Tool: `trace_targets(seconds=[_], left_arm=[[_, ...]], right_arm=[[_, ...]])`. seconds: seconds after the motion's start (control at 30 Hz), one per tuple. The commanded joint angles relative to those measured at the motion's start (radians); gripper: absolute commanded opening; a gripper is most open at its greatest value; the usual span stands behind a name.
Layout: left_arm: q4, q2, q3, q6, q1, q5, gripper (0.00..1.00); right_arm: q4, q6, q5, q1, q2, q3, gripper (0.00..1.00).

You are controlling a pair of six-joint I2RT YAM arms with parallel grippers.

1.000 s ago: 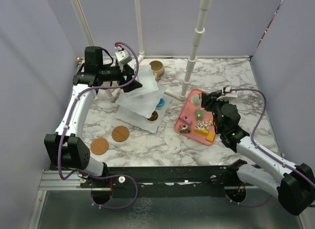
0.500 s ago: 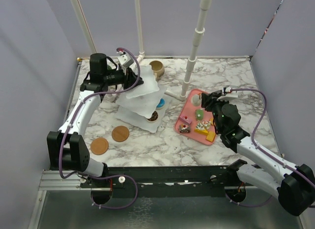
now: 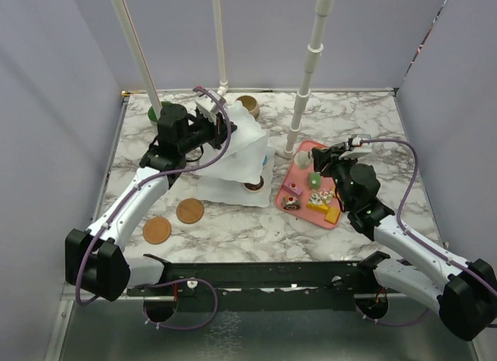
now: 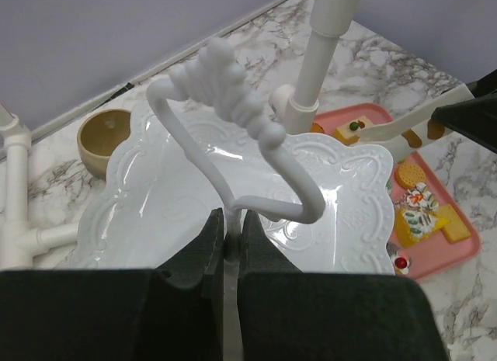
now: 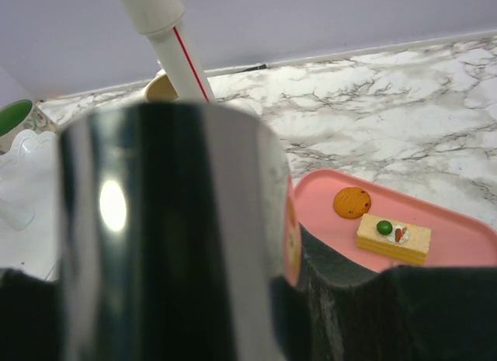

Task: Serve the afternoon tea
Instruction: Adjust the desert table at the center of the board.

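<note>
My right gripper swings to the bottom level's bare near edge [image 3: 242, 198] next, lowers and releases the pastry, since that edge lies below and to the left in the top view.
The white three-tier stand [image 3: 241, 155] sits left of centre, its top plate [image 4: 155, 198] and looped handle [image 4: 233, 97] filling the left wrist view. My left gripper [image 3: 216, 126] [image 4: 231, 237] is shut on the thin stem under the handle. A chocolate donut [image 3: 254, 186] lies on the bottom tier. The tan mug [image 3: 248, 105] [image 4: 105, 136] stands behind the stand, the green-lined mug [image 5: 12, 116] at the far left. My right gripper [image 3: 342, 161] [image 5: 178, 299] hovers over the pink tray [image 3: 295, 175], shut on the metal tongs [image 5: 171, 237]. On the tray lie a cake slice [image 5: 392, 237], a cookie [image 5: 352, 202] and other pastries.
Two round wooden coasters [image 3: 189, 211] [image 3: 156, 230] lie front left. White pipe posts [image 3: 303, 89] [image 3: 220, 43] [image 3: 136, 46] rise from the back of the marble table; the nearest base sits between stand and tray. Grey walls close three sides.
My left gripper has closed onto the stand's stem, and the arm has swung right and forward. The stand has shifted right with it. The right arm has not moved.
</note>
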Motion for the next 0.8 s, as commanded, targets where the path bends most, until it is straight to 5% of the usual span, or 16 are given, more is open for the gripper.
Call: trace_targets(seconds=[0.0,0.33,0.77], left_arm=[[0.092,-0.088,-0.001,-0.002,-0.103,-0.307,0.0],[-0.01,-0.128,-0.018,-0.04,-0.26,-0.788,0.0],[-0.09,-0.129,-0.028,-0.292,-0.265,-0.84,0.08]], right_arm=[[0.045,-0.004,-0.099,0.005,-0.01,0.01,0.26],[0.07,0.015,-0.263,0.012,0.013,0.011,0.26],[0.101,0.026,-0.283,0.163,0.072,-0.001,0.26]])
